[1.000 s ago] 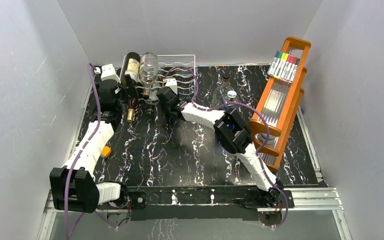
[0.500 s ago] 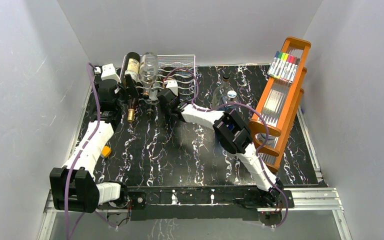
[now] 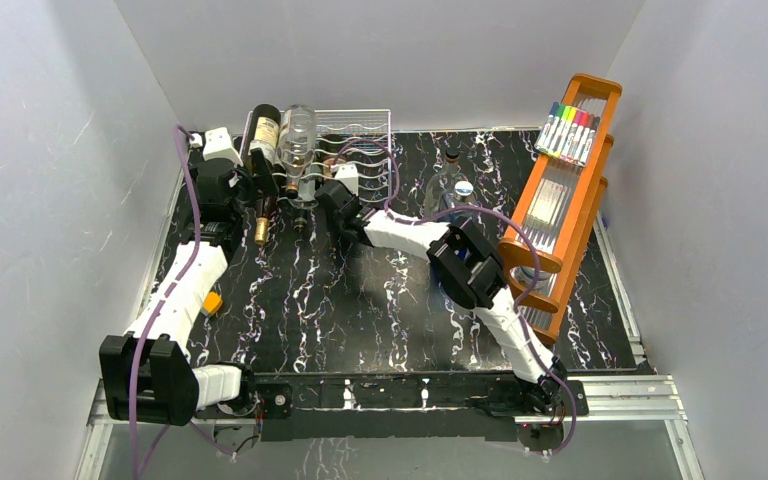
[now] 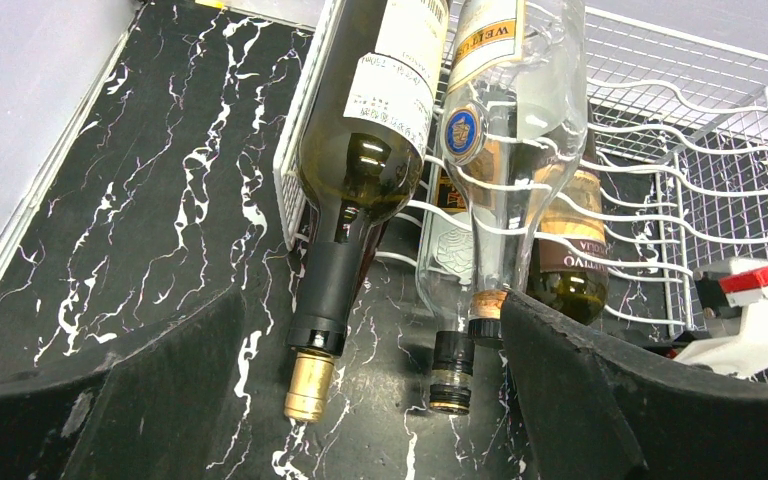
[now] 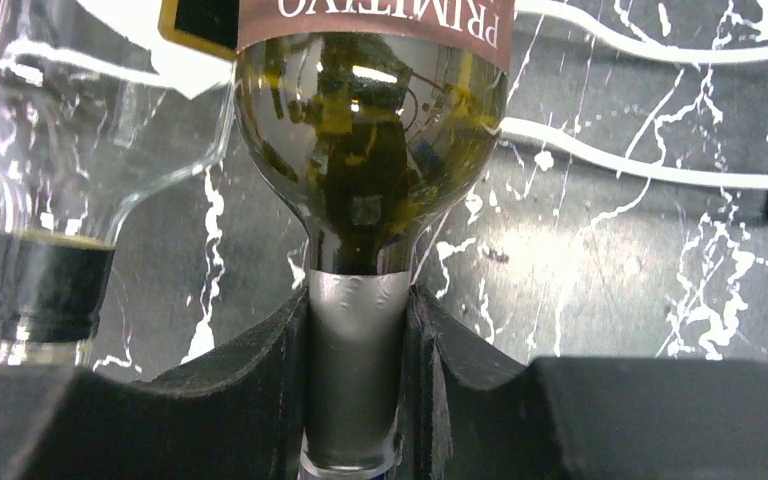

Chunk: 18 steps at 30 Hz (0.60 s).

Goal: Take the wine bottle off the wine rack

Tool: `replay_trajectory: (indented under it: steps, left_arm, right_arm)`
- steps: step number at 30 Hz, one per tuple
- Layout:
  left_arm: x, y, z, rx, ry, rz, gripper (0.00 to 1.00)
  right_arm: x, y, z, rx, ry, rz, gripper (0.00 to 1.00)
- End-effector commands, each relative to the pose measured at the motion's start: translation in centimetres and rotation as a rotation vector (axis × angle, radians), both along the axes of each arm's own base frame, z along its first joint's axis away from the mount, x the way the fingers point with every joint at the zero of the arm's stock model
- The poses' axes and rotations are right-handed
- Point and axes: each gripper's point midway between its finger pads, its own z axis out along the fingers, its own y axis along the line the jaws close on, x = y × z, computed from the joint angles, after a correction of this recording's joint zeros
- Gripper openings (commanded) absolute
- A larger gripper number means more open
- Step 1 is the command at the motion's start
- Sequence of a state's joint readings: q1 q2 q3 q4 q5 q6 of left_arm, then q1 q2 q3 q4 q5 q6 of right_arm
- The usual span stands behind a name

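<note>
I will pull the dark green bottle up over the open tabletop, which is back from my right gripper and to its right in the top view, and let go of the bottle's neck.
The wire wine rack (image 3: 364, 128) stands at the back of the table, holding several bottles lying on their sides. My right gripper (image 5: 357, 380) is shut on the grey-foiled neck of a dark green wine bottle (image 5: 370, 120) with a brown label, low in the rack. The same bottle (image 4: 568, 268) shows behind a clear bottle (image 4: 515, 120) in the left wrist view. My left gripper (image 4: 372, 330) is open, its fingers (image 4: 160, 390) spread either side of the necks of a dark gold-capped bottle (image 4: 360, 170) and the clear ones, touching none.
A tall orange wooden rack (image 3: 560, 215) with coloured markers (image 3: 566, 132) leans at the right. A clear bottle (image 3: 450, 185) stands upright beside the right arm's elbow. White walls close in the left, back and right sides.
The right gripper has edged slightly closer to the table's front. The left arm and the bottles have not visibly moved.
</note>
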State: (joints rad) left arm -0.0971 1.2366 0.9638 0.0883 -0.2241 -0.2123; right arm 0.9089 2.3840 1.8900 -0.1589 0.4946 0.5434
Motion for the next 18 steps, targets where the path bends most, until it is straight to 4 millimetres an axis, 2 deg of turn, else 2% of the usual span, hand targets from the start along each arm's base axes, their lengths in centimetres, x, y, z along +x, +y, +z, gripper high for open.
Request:
replay_trajectory:
  steps: [1,5,6,9,11,14,18]
  left_arm:
    - [0.2,-0.1,2.4,-0.013,-0.064,-0.014,0.98]
    - [0.4,-0.6,2.3,-0.02,-0.066,-0.042,0.98]
    - [0.4,-0.8,2.4,-0.024,-0.069,-0.054,0.98]
    - [0.5,-1.8,2.7,-0.035,-0.087,-0.107,0.98]
    - [0.7,-3.2,3.3,-0.039,-0.13,-0.193,0.98]
    - [0.6,-6.2,3.2,0.004,-0.182,-0.403,0.98]
    - [-0.6,-9.2,3.4,0.048,-0.255,-0.612,0.98]
  right_arm:
    - [-2.3,0.0,4.2,0.043,-0.021,0.009,0.32]
    - [-4.4,-1.6,5.3,0.046,-0.006,-0.002,0.28]
    - [-5.2,-2.3,4.9,0.038,0.011,-0.003,0.27]
    - [-6.9,-3.8,5.4,0.039,0.032,0.008,0.24]
    - [-8.0,-4.6,6.1,0.037,0.048,0.031,0.23]
    - [-9.7,-5.8,6.6,-0.014,0.087,0.096,0.2]
    - [-12.0,-8.2,7.2,-0.115,0.179,0.161,0.12]
